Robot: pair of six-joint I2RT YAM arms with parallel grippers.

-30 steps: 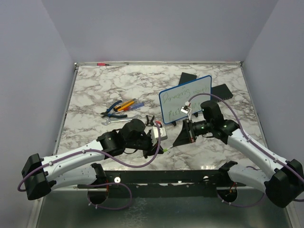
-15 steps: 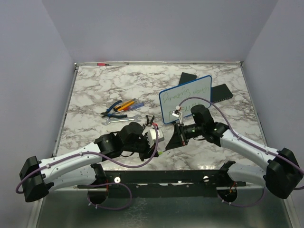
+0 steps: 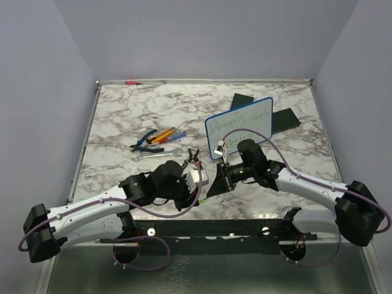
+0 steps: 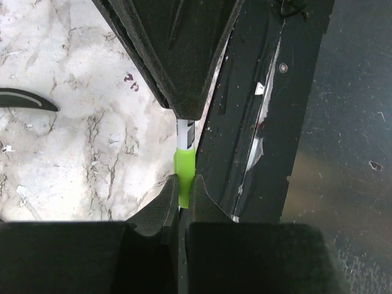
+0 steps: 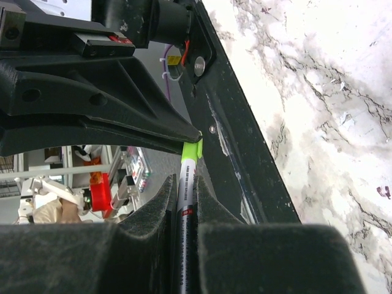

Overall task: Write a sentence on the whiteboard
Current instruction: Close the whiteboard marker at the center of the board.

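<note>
The green cap is on the marker's end, so I will lower my right gripper to the bare marble beside the front rail and release the marker there.
The whiteboard, blue-framed, stands tilted at the back right of the marble table. The sentence runs across it in thin green handwriting. In front of it my two grippers meet tip to tip near the table's front edge. My right gripper is shut on the white and black barrel of a marker. The marker's green cap sits on its end, and my left gripper is shut on that cap. From above, both grippers meet just left of the right gripper.
Blue-handled pliers, orange and blue pens, a wrench and black-handled pliers lie at the left centre. Black pads lie behind the board. The black front rail runs right beside the grippers.
My right arm has swung left and nearer, away from the whiteboard, bringing the marker up to the left gripper. The left gripper has drawn back slightly with the green cap.
</note>
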